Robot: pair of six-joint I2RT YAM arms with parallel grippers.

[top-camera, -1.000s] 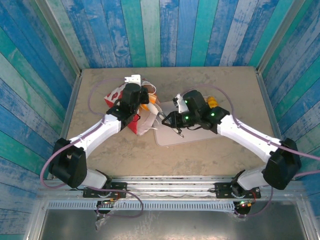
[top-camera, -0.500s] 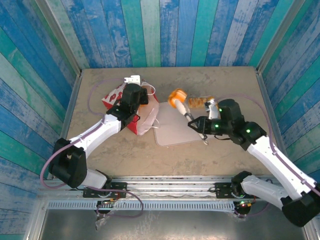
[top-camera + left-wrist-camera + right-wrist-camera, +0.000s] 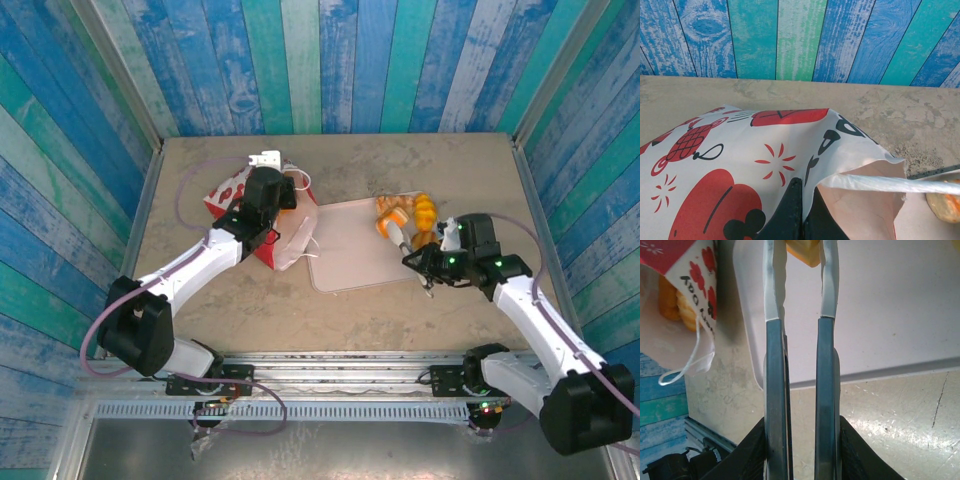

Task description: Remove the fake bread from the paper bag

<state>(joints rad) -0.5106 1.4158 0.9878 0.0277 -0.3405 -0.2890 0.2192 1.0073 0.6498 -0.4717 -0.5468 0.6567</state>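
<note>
My right gripper moves down next onto the open tray bottom beside the other bread and releases the bun, since that clear part lies just below its fingers.
The white paper bag (image 3: 228, 193) with red prints lies tipped at the left of the pale tray (image 3: 345, 268), its white mouth facing the tray. My left gripper (image 3: 284, 203) is shut on the bag's rim; in the left wrist view the dark fingers (image 3: 790, 210) pinch the printed paper bag (image 3: 740, 160). A few fake bread pieces (image 3: 424, 210) lie at the tray's far right corner. My right gripper (image 3: 410, 263) holds an orange bun (image 3: 385, 208) beside them. The right gripper (image 3: 801, 255) has that bun (image 3: 802, 252) between its white tips. More bread (image 3: 675, 300) shows inside the bag (image 3: 685, 262).
Painted plank walls close in the table on three sides. A thin white bag handle (image 3: 690, 360) dangles near the tray edge (image 3: 880, 372). Bare table (image 3: 400, 320) lies between the tray and the arm bases. Bare tray (image 3: 945, 200) lies just beyond the bag's mouth.
The right arm has swung right with the orange bun, from the bag's mouth across the tray to its far right corner. The left gripper has stayed on the bag.
</note>
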